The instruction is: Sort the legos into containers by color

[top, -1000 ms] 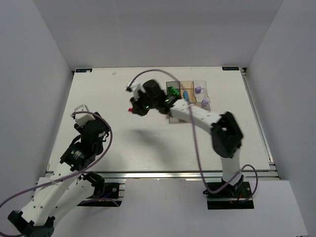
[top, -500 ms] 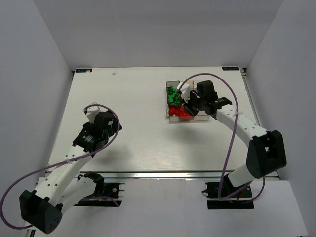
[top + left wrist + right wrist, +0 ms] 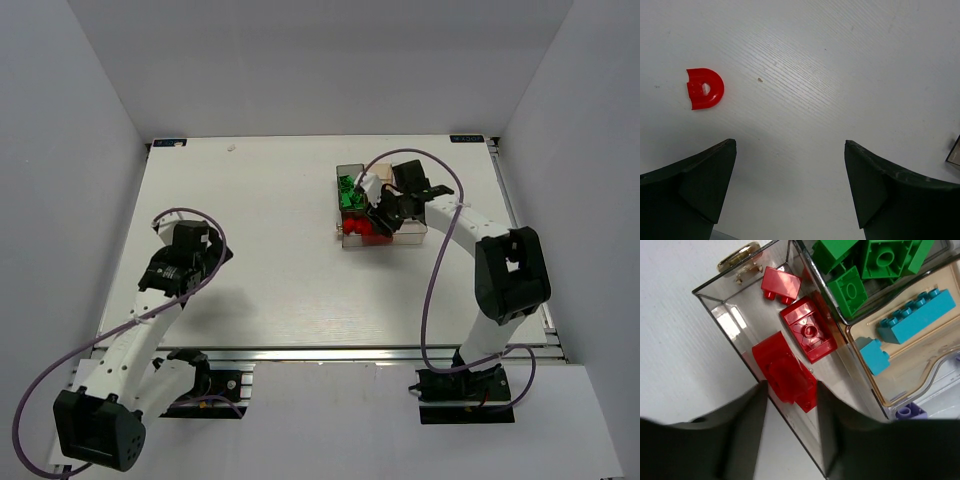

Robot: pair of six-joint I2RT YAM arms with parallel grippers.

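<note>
My left gripper is above bare table near the red D-shaped piece [image 3: 705,88], which lies to its left in the wrist view. It will go down that way next, with its open fingers on both sides of the piece.
The transparent tray [image 3: 421,206] stands at the back right. In the right wrist view its long compartment [image 3: 735,322] holds red legos [image 3: 807,330], the dark one green legos [image 3: 860,270], and the tan one cyan legos [image 3: 917,315]. My right gripper [image 3: 790,387] is opening to release a red lego [image 3: 785,365] just over the long compartment's outer wall; from above it [image 3: 376,216] hovers over the tray. My left gripper [image 3: 790,144] is open and empty above bare table. A red D-shaped piece [image 3: 705,88] lies ahead of it to the left. From above the left gripper [image 3: 205,252] is at the table's left.
A pale purple piece [image 3: 905,411] sits in the clear compartment. A gold clasp [image 3: 740,257] is on the tray's end. White walls enclose the table on three sides. The tray's corner [image 3: 954,152] shows at the right edge of the left wrist view.
My right gripper carried a red lego from the table's middle to above the tray, then shifted slightly over the long compartment. My left arm moved down.
</note>
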